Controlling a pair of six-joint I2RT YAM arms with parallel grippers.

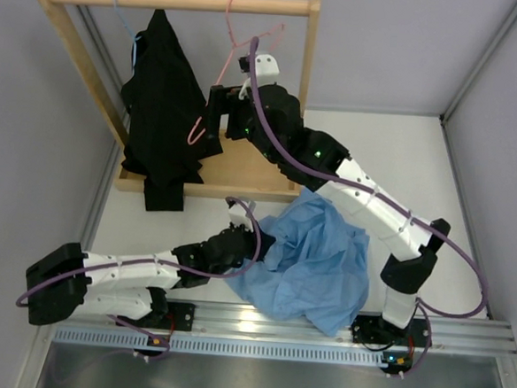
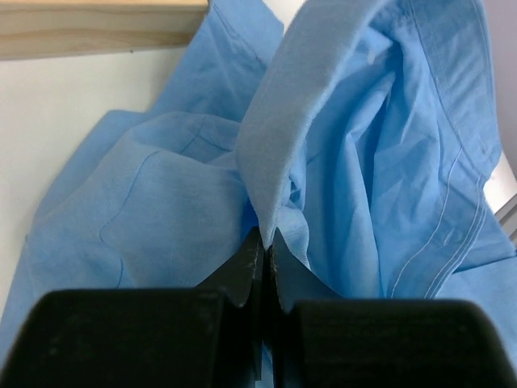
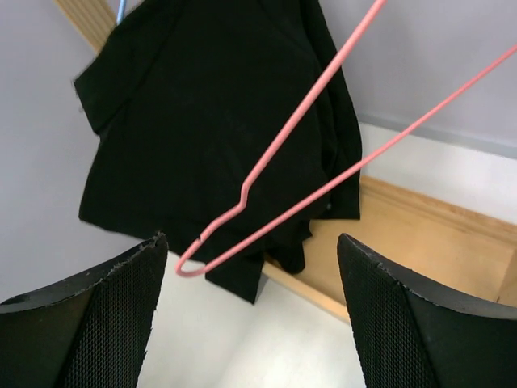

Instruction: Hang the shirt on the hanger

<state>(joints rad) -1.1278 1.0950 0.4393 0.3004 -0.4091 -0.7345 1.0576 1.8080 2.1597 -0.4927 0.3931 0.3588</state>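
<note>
My right gripper moves outward along the pink hanger's wires past its corner [image 1: 221, 77] [image 3: 277, 141] next and closes. The hanger's wires stretch outward from between the open fingers.
The light blue shirt [image 1: 311, 260] lies crumpled on the table between the two arm bases. My left gripper [image 1: 257, 238] is shut on a raised fold of the shirt [image 2: 161, 210], pinched between the fingertips of that gripper [image 2: 266, 242]. The pink wire hanger [image 1: 192, 134] hangs by its hook from the wooden rail. My right gripper [image 1: 215, 111] is up at the hanger's lower corner. In the right wrist view this gripper [image 3: 250, 242] is open, and the hanger [image 3: 283, 137] has its corner between the fingers, close to the left one, with nothing gripped.
A wooden rack has a top rail [image 1: 174, 0] and a flat base [image 1: 242, 171]. A black garment [image 1: 162, 107] hangs on a blue hanger [image 1: 120, 11] just left of the pink one, also seen as the black garment [image 3: 186, 121] behind it. Grey walls enclose the table.
</note>
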